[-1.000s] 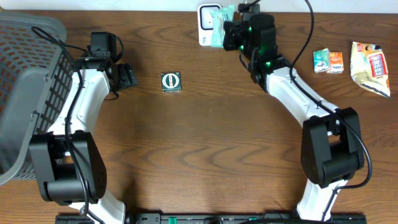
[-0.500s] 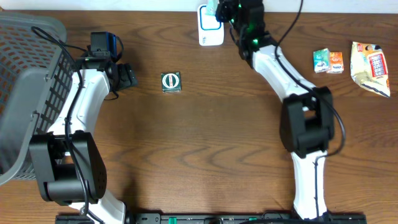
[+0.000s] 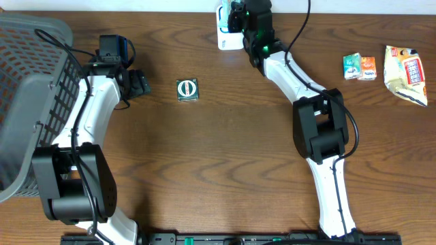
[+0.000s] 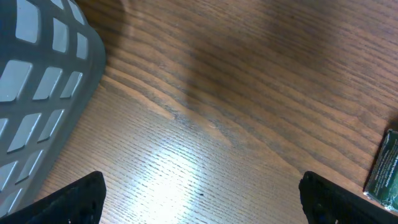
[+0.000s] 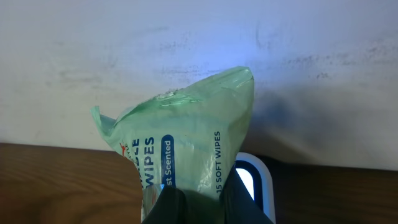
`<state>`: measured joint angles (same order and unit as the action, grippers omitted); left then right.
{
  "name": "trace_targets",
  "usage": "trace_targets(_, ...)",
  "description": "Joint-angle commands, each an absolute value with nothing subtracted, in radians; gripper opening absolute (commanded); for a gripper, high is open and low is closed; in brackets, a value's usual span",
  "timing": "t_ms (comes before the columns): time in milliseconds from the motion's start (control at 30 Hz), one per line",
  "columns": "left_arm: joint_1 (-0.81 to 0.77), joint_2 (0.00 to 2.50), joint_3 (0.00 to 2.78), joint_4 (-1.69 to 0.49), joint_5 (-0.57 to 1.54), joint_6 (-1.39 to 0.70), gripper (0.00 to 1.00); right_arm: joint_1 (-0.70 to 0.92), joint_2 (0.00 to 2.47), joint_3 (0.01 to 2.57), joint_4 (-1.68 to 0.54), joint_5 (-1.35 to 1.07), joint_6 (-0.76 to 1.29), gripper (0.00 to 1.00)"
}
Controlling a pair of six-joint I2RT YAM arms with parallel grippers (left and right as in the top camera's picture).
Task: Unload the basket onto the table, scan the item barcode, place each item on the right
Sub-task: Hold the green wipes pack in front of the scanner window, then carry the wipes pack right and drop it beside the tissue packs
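Note:
Next, my right gripper swings off the scanner, to the right in the overhead view, over the packets and yellow bag, where items already lie grouped.
My right gripper [image 5: 202, 204] is shut on a pale green pack of wipes [image 5: 180, 137], which stands upright between its dark fingers [image 5: 169, 208]. The white barcode scanner [image 5: 256, 182], its window lit blue, is just behind and below the pack. From overhead, the pack [image 3: 234, 12] and right gripper [image 3: 240, 16] hover over the scanner [image 3: 227, 38] at the table's far edge. My left gripper [image 3: 139, 84] stands open and holds nothing, low over the wood beside the basket. In the left wrist view its fingertips [image 4: 81, 200] are spread wide.
A grey mesh basket [image 3: 27, 88] fills the left side. A small dark green box [image 3: 187, 89] lies right of the left gripper and shows as the box [image 4: 385, 174] at the left wrist view's edge. Two small packets [image 3: 359, 67] and a snack bag [image 3: 405, 73] lie far right.
The right arm has carried the wipes pack leftward and toward the table's far edge, ending over the scanner. The left arm has not moved.

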<state>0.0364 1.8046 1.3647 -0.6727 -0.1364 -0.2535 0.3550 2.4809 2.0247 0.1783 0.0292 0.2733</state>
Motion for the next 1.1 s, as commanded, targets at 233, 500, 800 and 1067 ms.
trace_targets(233,0.036,1.805,1.359,-0.673,-0.142,-0.24,0.98,0.325,2.423,2.059,0.049,0.181,0.219,0.01)
trace_targets(500,0.036,1.805,1.359,-0.673,-0.142,-0.24,0.98,0.192,2.254,2.059,-0.299,0.26,0.051,0.01)
trace_targets(800,0.036,1.805,1.359,-0.673,-0.142,-0.24,0.98,0.016,2.237,2.059,-0.628,0.323,-0.149,0.01)
trace_targets(1067,0.036,1.805,1.359,-0.673,-0.142,-0.24,0.98,-0.105,2.239,2.059,-0.748,0.393,-0.147,0.01)
